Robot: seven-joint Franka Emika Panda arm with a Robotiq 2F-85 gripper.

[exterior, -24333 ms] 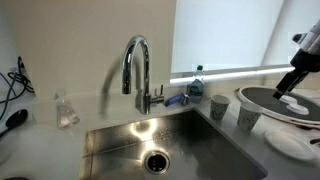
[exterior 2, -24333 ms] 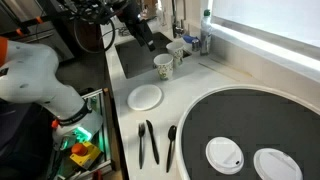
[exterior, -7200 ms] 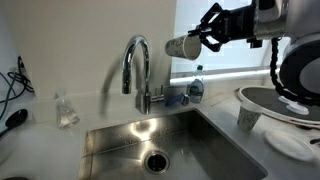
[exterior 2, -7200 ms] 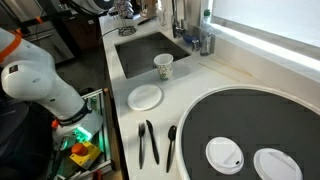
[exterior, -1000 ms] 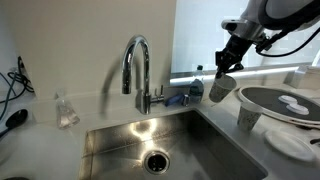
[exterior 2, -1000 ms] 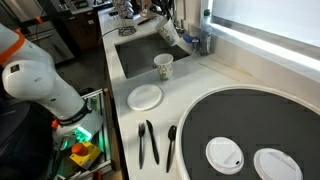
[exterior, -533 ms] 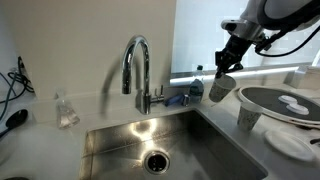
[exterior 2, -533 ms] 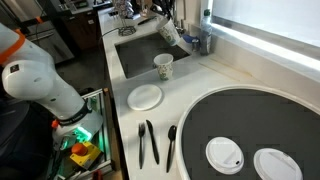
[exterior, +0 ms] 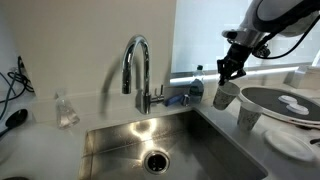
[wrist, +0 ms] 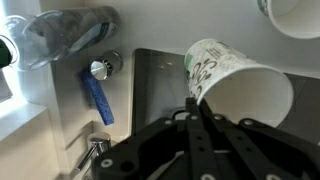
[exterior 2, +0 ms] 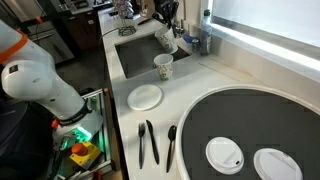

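Note:
I will next lower my gripper's still hanging cup onto the counter spot (exterior: pixel 223 117) below, beside the second cup, and release its rim.
My gripper (exterior: pixel 231 72) is shut on the rim of a white paper cup (exterior: pixel 225 94) with a green print, held in the air beside the sink's right edge. In the wrist view the closed fingertips (wrist: pixel 195 101) pinch the wall of the cup (wrist: pixel 236 84), which lies tilted with its mouth to the lower right. In an exterior view the held cup (exterior 2: pixel 167 40) hangs under the gripper (exterior 2: pixel 164 24), just behind a second paper cup (exterior 2: pixel 163 67) standing on the counter. That second cup (exterior: pixel 247 116) is close below and to the right.
A steel sink (exterior: pixel 110 146) with a tall faucet (exterior: pixel 137 68) lies to the left. A plastic bottle (exterior: pixel 197 82) stands by the window. On the counter are a white plate (exterior 2: pixel 145 97), dark utensils (exterior 2: pixel 148 143) and a round black tray (exterior 2: pixel 250 115) holding white lids.
The gripper has carried the cup slightly down and toward the standing cup on the counter. Its grip on the rim is unchanged.

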